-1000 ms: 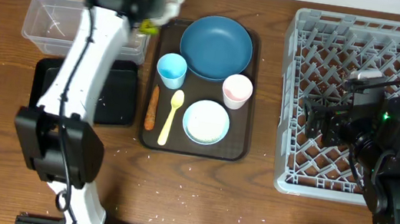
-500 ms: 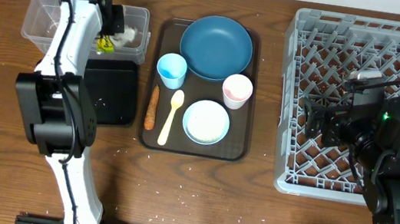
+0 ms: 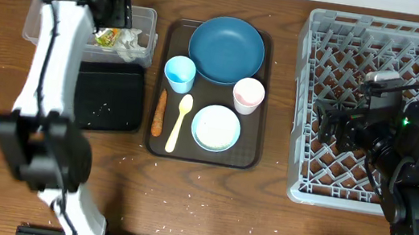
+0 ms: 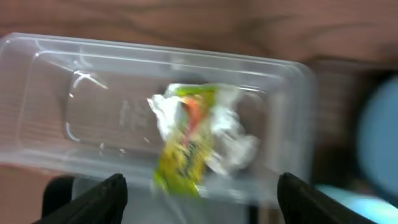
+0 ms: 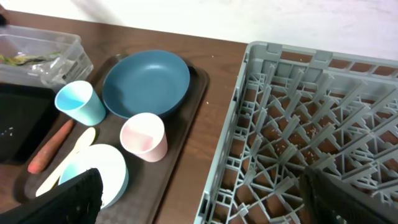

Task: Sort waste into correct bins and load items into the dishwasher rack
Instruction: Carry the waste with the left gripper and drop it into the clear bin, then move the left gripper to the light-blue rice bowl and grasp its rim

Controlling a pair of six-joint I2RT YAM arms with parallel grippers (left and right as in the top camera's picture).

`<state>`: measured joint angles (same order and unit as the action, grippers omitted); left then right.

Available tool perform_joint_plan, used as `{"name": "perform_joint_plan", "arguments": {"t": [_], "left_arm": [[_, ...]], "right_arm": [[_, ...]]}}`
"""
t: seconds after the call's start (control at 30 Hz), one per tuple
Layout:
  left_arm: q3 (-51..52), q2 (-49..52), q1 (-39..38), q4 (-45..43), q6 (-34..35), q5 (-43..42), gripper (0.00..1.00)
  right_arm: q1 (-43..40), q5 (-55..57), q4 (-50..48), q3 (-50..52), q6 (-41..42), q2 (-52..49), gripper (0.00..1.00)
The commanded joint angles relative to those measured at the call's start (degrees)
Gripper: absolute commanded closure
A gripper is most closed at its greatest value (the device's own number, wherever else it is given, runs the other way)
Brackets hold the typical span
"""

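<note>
Next, my left gripper moves back and to the right in the overhead view, then down onto the white bowl's rack-side rim (image 3: 237, 137), where the tray is bare.
My left gripper (image 3: 115, 13) hangs open over the clear tub (image 3: 48, 21), nothing between its fingers. The yellow-green wrapper (image 4: 185, 149) and crumpled tissue (image 4: 233, 137) lie loose inside the tub (image 4: 56, 87). The black tray (image 3: 109, 108) sits just in front of it. On the brown serving tray (image 3: 248, 162) rest the dark-blue plate (image 3: 226, 49), light-blue cup (image 3: 180, 73), pink cup (image 3: 248, 95), white bowl (image 3: 215, 127), yellow spoon (image 3: 179, 122) and sausage (image 3: 159, 112). My right gripper (image 3: 323, 126) is open above the grey rack's (image 3: 382, 39) left part.
Loose rice grains (image 3: 182, 206) are scattered on the wooden table in front of the serving tray, and a few specks lie on the black tray. The right wrist view shows the rack's left wall (image 5: 230, 155) close beside the serving tray.
My left arm swung left from the serving tray's back corner to over the clear tub. Its jaws opened, and the wrapper and tissue dropped into the tub. The right arm stayed still.
</note>
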<state>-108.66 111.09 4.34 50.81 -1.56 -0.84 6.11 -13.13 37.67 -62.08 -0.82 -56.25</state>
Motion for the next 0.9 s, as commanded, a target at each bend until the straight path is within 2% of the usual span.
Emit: {"name": "perform_joint_plan", "arguments": {"t": [0.0, 0.27, 0.57, 0.87], "left_arm": [[-0.44, -4.81, -1.2, 3.45, -0.55, -12.15, 0.21], [1.99, -4.9, -8.72, 11.74, -0.31, -15.02, 0.22], [7.52, -1.66, -17.2, 6.29, -0.35, -14.53, 0.27], [9.03, 6.27, -20.13, 3.74, -0.33, -14.53, 0.36]], "right_arm": [[-0.66, -0.87, -0.15, -0.9, -0.04, 0.0, 0.01], [-0.68, -0.85, 1.49, -0.9, -0.07, -0.02, 0.01], [-0.68, -0.85, 3.82, -0.9, -0.07, -0.02, 0.01], [-0.68, -0.85, 4.48, -0.9, -0.07, -0.02, 0.01]]}}
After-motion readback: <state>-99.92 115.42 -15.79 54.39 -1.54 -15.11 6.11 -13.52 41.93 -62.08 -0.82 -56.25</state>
